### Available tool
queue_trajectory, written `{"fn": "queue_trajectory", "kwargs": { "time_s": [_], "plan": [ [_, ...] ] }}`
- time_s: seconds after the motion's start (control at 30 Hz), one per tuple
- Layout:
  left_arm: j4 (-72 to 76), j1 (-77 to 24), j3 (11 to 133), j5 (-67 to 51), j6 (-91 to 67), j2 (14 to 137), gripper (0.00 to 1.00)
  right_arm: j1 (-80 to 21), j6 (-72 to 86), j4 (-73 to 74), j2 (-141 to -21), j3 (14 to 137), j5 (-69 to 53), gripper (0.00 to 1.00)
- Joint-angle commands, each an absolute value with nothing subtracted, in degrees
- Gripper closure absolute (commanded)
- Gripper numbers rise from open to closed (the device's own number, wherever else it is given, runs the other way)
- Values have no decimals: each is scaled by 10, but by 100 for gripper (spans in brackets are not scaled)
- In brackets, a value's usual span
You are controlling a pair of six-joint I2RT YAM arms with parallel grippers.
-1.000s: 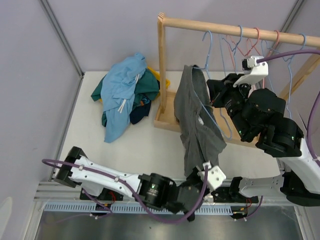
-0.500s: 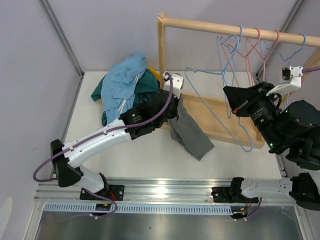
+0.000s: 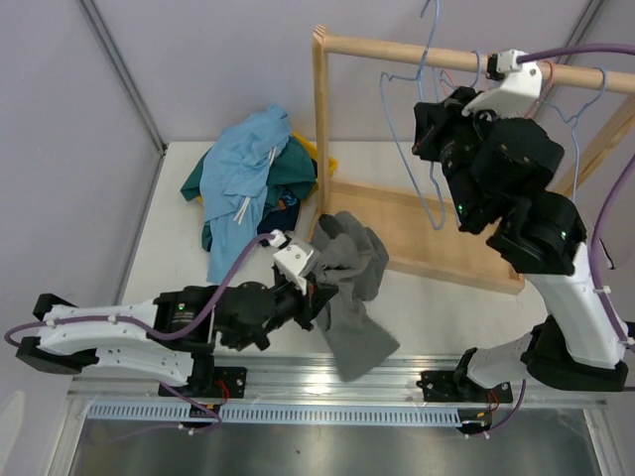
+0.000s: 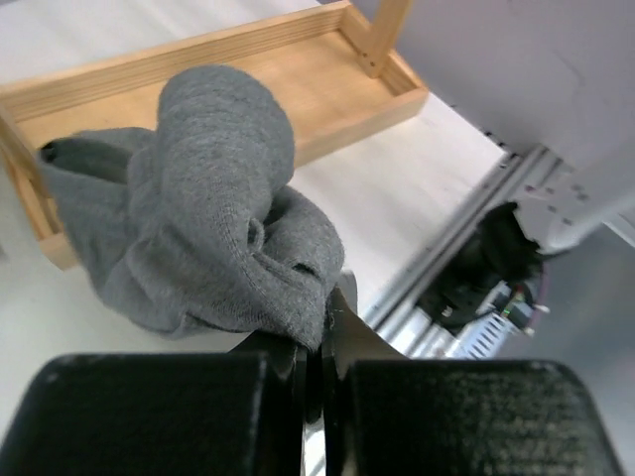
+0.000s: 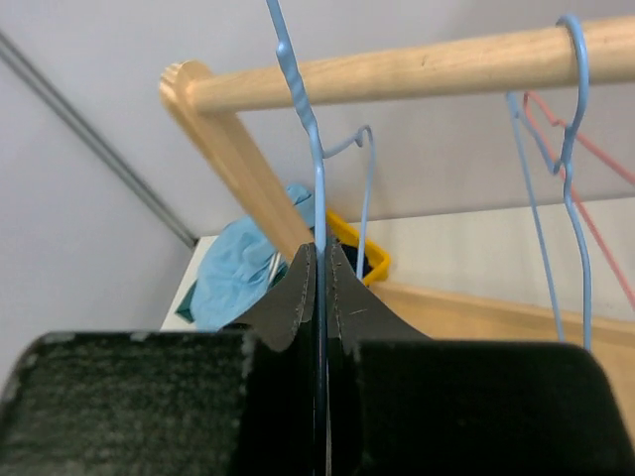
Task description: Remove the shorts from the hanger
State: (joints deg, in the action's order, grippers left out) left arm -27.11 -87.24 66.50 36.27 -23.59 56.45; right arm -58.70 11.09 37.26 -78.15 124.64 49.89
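The robot's right gripper will next move down, set the bare hanger's hook onto the wooden bar and let go of the hanger's wire, because that hook is still above the bar.
The grey shorts (image 3: pixel 349 288) hang bunched from my left gripper (image 3: pixel 316 286), off the hanger, above the table near its front edge; the left wrist view shows the jaws (image 4: pixel 319 319) shut on a fold of the grey shorts (image 4: pixel 198 228). My right gripper (image 3: pixel 437 124) is shut on the wire of a bare light blue hanger (image 3: pixel 417 149), held up by the wooden rail (image 3: pixel 417 50). In the right wrist view the jaws (image 5: pixel 319 256) pinch the blue hanger (image 5: pixel 316 178) below the rail (image 5: pixel 417 69).
A pile of shorts (image 3: pixel 248 188), light blue on top with teal, navy and print below, lies at the back left. The wooden rack's base tray (image 3: pixel 437 238) and post (image 3: pixel 320 129) stand mid-table. Several empty blue and pink hangers (image 3: pixel 556 89) hang at the rail's right.
My left arm has pulled back toward the front edge with the grey shorts, away from the rack. My right gripper has lifted the emptied blue hanger up to the rail.
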Motion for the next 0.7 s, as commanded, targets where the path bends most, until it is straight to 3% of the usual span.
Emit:
{"fn": "queue_trajectory", "kwargs": {
  "time_s": [0.0,0.17,0.37,0.53,0.67],
  "plan": [
    [-290,-906,669,435,-280,545,100,-521,104,368,-800,1280,431,100],
    [-332,-906,697,463,-263,559,100,-424,170,381,-825,1246,339,100],
    [-297,-875,702,472,-190,554,100,-382,204,352,-817,1122,295,100],
    [-280,-746,732,390,-126,535,100,-381,230,330,-759,1031,281,100],
    [-279,-594,838,301,-48,560,100,-382,246,330,-713,963,279,100]
  ]
}}
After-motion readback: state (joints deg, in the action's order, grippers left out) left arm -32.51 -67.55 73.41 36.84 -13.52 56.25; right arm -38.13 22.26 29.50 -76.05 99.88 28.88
